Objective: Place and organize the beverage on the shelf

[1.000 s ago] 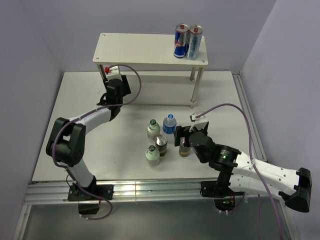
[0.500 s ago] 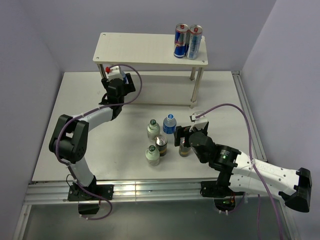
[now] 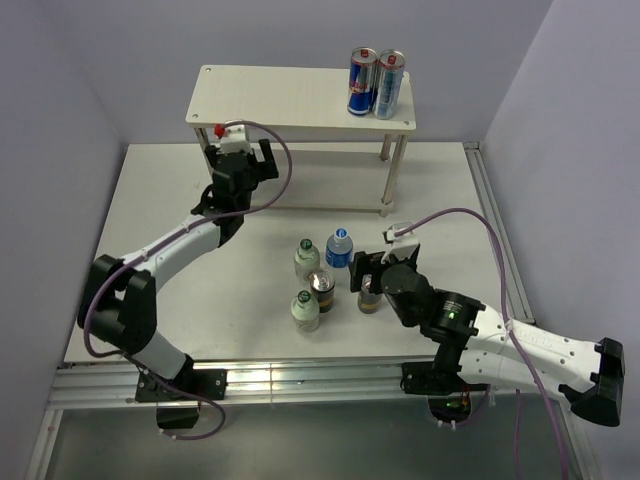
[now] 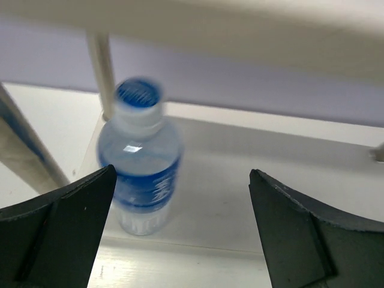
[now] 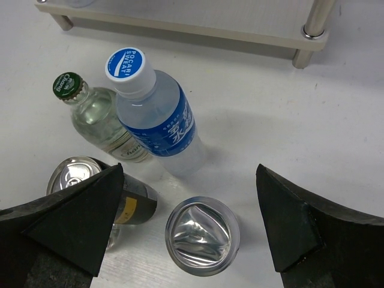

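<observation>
The blue-labelled bottle on the tabletop comes next, so my left gripper draws back and to the right in the top view onto it, since its twin already stands shelved.
The shelf (image 3: 280, 95) stands at the back. On its lower board (image 4: 252, 204) a blue-labelled water bottle (image 4: 139, 159) stands upright, free, just inside the left finger of my left gripper (image 4: 183, 180), which is open. In the top view that gripper (image 3: 240, 152) reaches under the top board. My right gripper (image 5: 189, 180) is open above a short can (image 5: 202, 235) without touching it. Around it stand a dark can (image 5: 81, 177), a blue-labelled bottle (image 5: 153, 114) and a green-capped bottle (image 5: 96, 117). A second green-capped bottle (image 3: 305, 310) stands nearer the front.
Two tall blue-and-silver cans (image 3: 375, 83) stand at the right end of the top board. A thin shelf leg (image 4: 102, 72) rises just behind the shelved bottle. Another leg (image 5: 315, 21) stands right of the drink cluster. Side walls close in the table.
My left gripper has opened and let go of the blue-labelled bottle on the lower board, and that arm's elbow has swung out to the left. The right arm has barely moved.
</observation>
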Available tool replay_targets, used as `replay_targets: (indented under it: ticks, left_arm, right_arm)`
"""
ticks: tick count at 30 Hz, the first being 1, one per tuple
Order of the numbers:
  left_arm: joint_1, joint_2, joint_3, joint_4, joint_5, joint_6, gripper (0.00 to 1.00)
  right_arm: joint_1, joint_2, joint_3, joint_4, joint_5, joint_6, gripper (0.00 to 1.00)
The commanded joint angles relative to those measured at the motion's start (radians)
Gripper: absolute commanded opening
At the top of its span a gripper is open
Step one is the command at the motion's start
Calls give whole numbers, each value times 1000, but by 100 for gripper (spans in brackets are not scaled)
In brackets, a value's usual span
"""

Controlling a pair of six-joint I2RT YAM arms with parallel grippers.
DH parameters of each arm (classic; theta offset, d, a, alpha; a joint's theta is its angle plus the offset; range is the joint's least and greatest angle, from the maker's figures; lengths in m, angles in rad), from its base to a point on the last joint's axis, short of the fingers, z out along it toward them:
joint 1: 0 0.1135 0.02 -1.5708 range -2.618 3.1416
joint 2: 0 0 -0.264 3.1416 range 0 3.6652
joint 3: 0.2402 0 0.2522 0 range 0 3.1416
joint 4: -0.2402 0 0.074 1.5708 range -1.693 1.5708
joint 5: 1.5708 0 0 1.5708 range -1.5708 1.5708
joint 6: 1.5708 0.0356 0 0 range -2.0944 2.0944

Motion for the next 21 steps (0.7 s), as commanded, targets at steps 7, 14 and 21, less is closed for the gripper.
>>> replay_targets:
  ticks: [7, 14, 21]
  left_arm:
    - [-145, -158, 193, -260, 166, 83, 99]
    - [-246, -214, 175, -371, 302, 80, 99]
    - [-312, -228, 100, -424, 480, 91, 99]
  right_arm:
    - [1, -93, -27, -6, 164, 45, 97]
    - [1, -182, -51, -18, 213, 76, 98]
    - [1, -155, -39, -41, 238, 91, 97]
